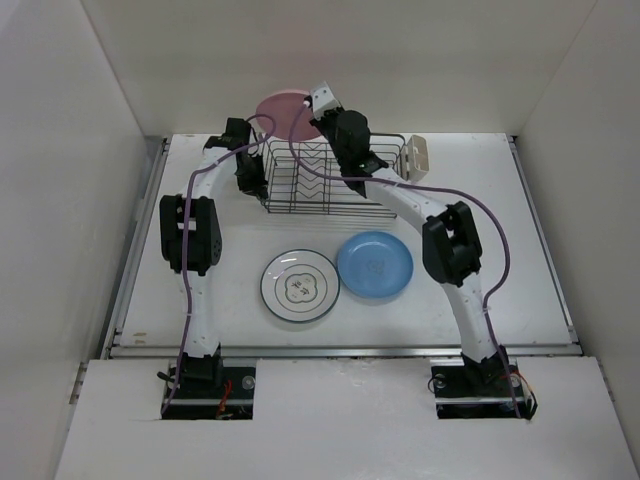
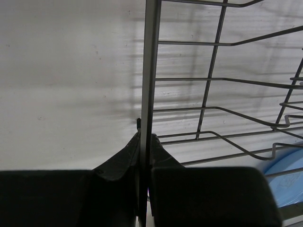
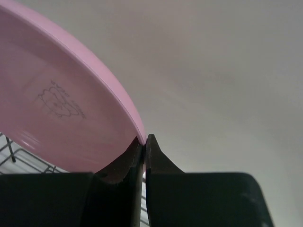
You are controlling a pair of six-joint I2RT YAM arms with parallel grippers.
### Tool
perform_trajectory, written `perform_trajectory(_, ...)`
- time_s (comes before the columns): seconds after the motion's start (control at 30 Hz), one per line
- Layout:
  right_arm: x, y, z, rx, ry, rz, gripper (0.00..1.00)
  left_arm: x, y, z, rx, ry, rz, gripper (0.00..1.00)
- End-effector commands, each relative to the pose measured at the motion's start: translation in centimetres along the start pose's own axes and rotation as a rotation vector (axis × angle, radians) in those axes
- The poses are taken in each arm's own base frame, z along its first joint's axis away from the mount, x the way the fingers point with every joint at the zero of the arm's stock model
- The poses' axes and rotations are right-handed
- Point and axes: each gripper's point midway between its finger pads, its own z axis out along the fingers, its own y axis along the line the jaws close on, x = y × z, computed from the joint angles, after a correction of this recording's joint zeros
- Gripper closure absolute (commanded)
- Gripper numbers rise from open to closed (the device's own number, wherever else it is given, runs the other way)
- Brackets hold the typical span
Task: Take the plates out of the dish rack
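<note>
The blue plate lies flat and uncovered, so my right gripper should next go back past the rack and down to release the pink plate onto it.
My right gripper is shut on the rim of the pink plate with a small bear print and holds it tilted above the back left of the dish rack. In the right wrist view the fingertips pinch the pink plate's edge. My left gripper is shut on the rack's left rim wire, with its tips on either side of the wire. The white plate with dark rim and the plain blue plate lie flat on the table in front of the rack.
A cream cutlery cup hangs on the rack's right end. White walls enclose the table on the left, right and back. The blue plate also shows through the rack wires in the left wrist view.
</note>
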Motion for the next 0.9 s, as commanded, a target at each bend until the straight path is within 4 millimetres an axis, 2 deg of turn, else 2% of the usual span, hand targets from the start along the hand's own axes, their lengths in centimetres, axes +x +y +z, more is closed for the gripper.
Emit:
perform_trajectory(0.0, -9.2, -5.5, -1.5, 0.173, -0.206, 0.022, 1.00, 0.8, -0.3, -0.3, 0.028, 0.031, -0.071, 1.00)
perform_trajectory(0.1, -9.4, -6.6, -1.7, 0.225, -0.198, 0.035, 1.00, 0.8, -0.3, -0.3, 0.028, 0.031, -0.071, 1.00)
perform_trajectory(0.13, -9.0, -7.3, -2.1, 0.265, -0.171, 0.042, 1.00, 0.8, -0.2, -0.2, 0.019, 0.028, -0.071, 1.00)
perform_trajectory(0.2, -9.4, -8.6, -3.0, 0.309, -0.166, 0.066, 1.00, 0.8, -0.2, -0.2, 0.019, 0.028, -0.071, 1.00)
perform_trajectory(0.23, -8.3, -8.3, -3.4, 0.305, -0.132, 0.065, 1.00, 0.8, -0.2, -0.2, 0.019, 0.028, -0.071, 1.00)
perform_trajectory(0.27, -9.4, -9.1, -4.3, 0.306, -0.138, 0.080, 1.00, 0.8, -0.2, -0.2, 0.019, 0.028, -0.071, 1.00)
perform_trajectory(0.3, -9.0, -9.6, -4.6, 0.304, -0.122, 0.098, 1.00, 0.8, -0.2, -0.2, 0.019, 0.028, -0.071, 1.00)
perform_trajectory(0.33, -8.3, -9.3, -5.0, 0.282, -0.083, 0.097, 1.00, 0.6, -0.5, -0.4, 0.035, 0.023, -0.069, 1.00)
perform_trajectory(0.4, -8.0, -10.1, -6.5, 0.268, -0.042, 0.113, 1.00, 0.3, -0.8, -0.6, 0.046, 0.017, -0.067, 1.00)
perform_trajectory(0.43, -7.2, -9.4, -7.1, 0.228, 0.004, 0.136, 1.00, -0.2, -0.9, -0.9, 0.050, 0.004, -0.064, 1.00)
perform_trajectory(0.47, -7.2, -9.7, -7.7, 0.204, 0.013, 0.156, 1.00, -0.6, -1.1, -1.1, 0.053, -0.009, -0.060, 1.00)
perform_trajectory(0.5, -8.2, -10.2, -9.4, 0.184, 0.012, 0.187, 1.00, -0.6, -1.1, -1.1, 0.053, -0.009, -0.060, 1.00)
perform_trajectory(0.53, -8.6, -9.9, -10.3, 0.149, 0.013, 0.246, 1.00, -0.9, -1.1, -0.9, 0.054, -0.012, -0.060, 1.00)
perform_trajectory(0.57, -7.9, -8.9, -11.5, 0.087, 0.067, 0.258, 1.00, -0.8, -1.3, -1.0, 0.063, -0.009, -0.059, 1.00)
perform_trajectory(0.6, -8.1, -8.0, -12.4, -0.002, 0.079, 0.281, 1.00, -0.8, -1.3, -1.0, 0.063, -0.009, -0.059, 1.00)
perform_trajectory(0.63, -9.4, -8.6, -14.0, -0.043, 0.080, 0.310, 1.00, -0.8, -1.3, -1.0, 0.063, -0.009, -0.059, 1.00)
perform_trajectory(0.67, -9.0, -7.6, -15.1, -0.101, 0.127, 0.351, 1.00, -0.8, -1.4, -1.0, 0.072, -0.007, -0.059, 1.00)
perform_trajectory(0.7, -6.8, -5.3, -17.1, -0.213, 0.250, 0.353, 1.00, -0.6, -1.0, -0.9, 0.076, 0.001, -0.071, 1.00)
perform_trajectory(0.73, -6.6, -5.5, -18.5, -0.242, 0.288, 0.374, 1.00, -0.1, -1.0, -0.7, 0.081, 0.018, -0.088, 1.00)
perform_trajectory(0.8, -3.9, -3.4, -21.9, -0.320, 0.430, 0.429, 1.00, 0.0, -1.2, -0.5, 0.093, 0.021, -0.088, 1.00)
perform_trajectory(0.83, -0.7, -1.9, -23.9, -0.366, 0.515, 0.446, 1.00, 0.0, -1.2, -0.5, 0.093, 0.021, -0.088, 1.00)
perform_trajectory(0.87, -1.0, -2.2, -25.7, -0.371, 0.509, 0.468, 1.00, 0.0, -1.2, -0.5, 0.093, 0.021, -0.088, 1.00)
